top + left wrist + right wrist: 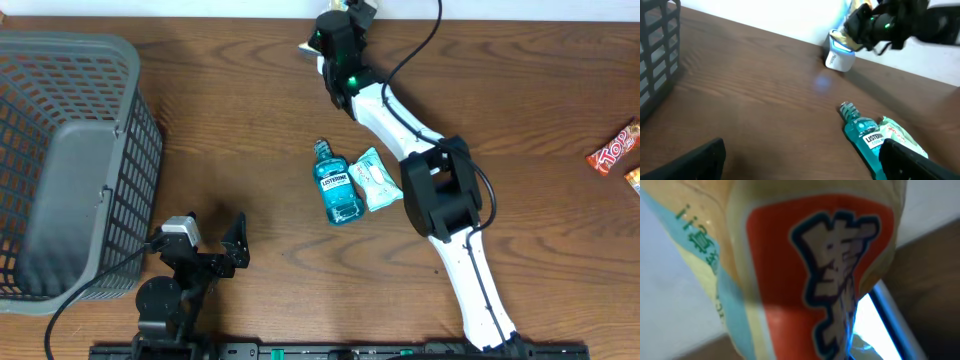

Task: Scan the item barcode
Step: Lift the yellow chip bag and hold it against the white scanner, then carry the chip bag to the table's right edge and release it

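Observation:
The bare tabletop by the candy bars lies to my right gripper's right in the overhead view, so I will next swing it there, lower and release the item.
The item, a yellow, orange and light-blue snack packet [810, 255] with bold printed characters, fills the right wrist view. My right gripper [352, 10] is shut on it at the table's far edge; its fingers are hidden behind the packet. Just below the packet sits the small white barcode scanner [839, 54], its lit blue-white window [880, 325] showing past the packet's edge. In the left wrist view the packet [859, 8] hangs right above the scanner. My left gripper [207, 243] rests open near the front left, holding nothing.
A blue mouthwash bottle [338, 185] and a green-white packet [378, 180] lie side by side mid-table. A grey mesh basket [70, 170] stands at the left. Candy bars [612, 152] lie at the right edge.

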`<state>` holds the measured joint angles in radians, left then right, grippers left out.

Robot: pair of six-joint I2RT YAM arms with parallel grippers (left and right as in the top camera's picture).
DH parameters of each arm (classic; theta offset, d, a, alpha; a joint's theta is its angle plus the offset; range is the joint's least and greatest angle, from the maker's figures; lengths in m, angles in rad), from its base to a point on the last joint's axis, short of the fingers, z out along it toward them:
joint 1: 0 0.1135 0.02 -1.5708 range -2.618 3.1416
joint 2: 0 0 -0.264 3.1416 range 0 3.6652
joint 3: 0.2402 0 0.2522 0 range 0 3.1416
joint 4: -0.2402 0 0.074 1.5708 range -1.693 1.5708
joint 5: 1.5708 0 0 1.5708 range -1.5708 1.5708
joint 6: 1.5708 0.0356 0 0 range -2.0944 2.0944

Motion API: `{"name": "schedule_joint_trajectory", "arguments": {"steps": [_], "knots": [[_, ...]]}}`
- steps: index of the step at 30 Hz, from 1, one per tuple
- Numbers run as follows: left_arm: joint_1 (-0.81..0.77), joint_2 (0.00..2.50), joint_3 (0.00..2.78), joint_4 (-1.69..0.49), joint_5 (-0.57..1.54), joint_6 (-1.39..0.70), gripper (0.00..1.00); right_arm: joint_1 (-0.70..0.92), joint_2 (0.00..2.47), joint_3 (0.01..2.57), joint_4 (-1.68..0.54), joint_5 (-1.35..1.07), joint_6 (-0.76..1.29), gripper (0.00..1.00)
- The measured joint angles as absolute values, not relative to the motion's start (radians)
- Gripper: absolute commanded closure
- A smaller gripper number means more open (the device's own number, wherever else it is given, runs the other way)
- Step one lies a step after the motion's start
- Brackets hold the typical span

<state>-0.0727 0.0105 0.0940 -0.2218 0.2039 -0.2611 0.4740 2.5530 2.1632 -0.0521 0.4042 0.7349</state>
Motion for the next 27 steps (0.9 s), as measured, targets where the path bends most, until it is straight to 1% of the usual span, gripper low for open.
{"name": "schedule_joint_trajectory", "arguments": {"steps": [6, 12, 16, 19, 24, 27], "knots": [[-0.073, 0.010, 0.094, -0.221, 0.204, -0.261, 0.02, 0.437, 2.379, 2.160, -0.409, 0.471, 0.698, 0.99], [-0.073, 0.010, 0.094, -0.222, 0.204, -0.261, 0.02, 0.295, 2.187, 2.165, -0.690, 0.593, 0.685, 0.99], [-0.073, 0.010, 0.094, -0.221, 0.204, -0.261, 0.02, 0.162, 2.170, 2.172, -0.796, 0.645, 0.683, 0.99], [-0.073, 0.010, 0.094, -0.221, 0.204, -0.261, 0.02, 0.046, 2.199, 2.165, -0.836, 0.654, 0.683, 0.99], [-0.073, 0.010, 0.094, -0.221, 0.204, -0.261, 0.02, -0.131, 2.304, 2.162, -0.866, 0.662, 0.653, 0.99], [-0.073, 0.010, 0.094, -0.221, 0.204, -0.261, 0.02, -0.203, 2.371, 2.160, -0.870, 0.662, 0.615, 0.99]]}}
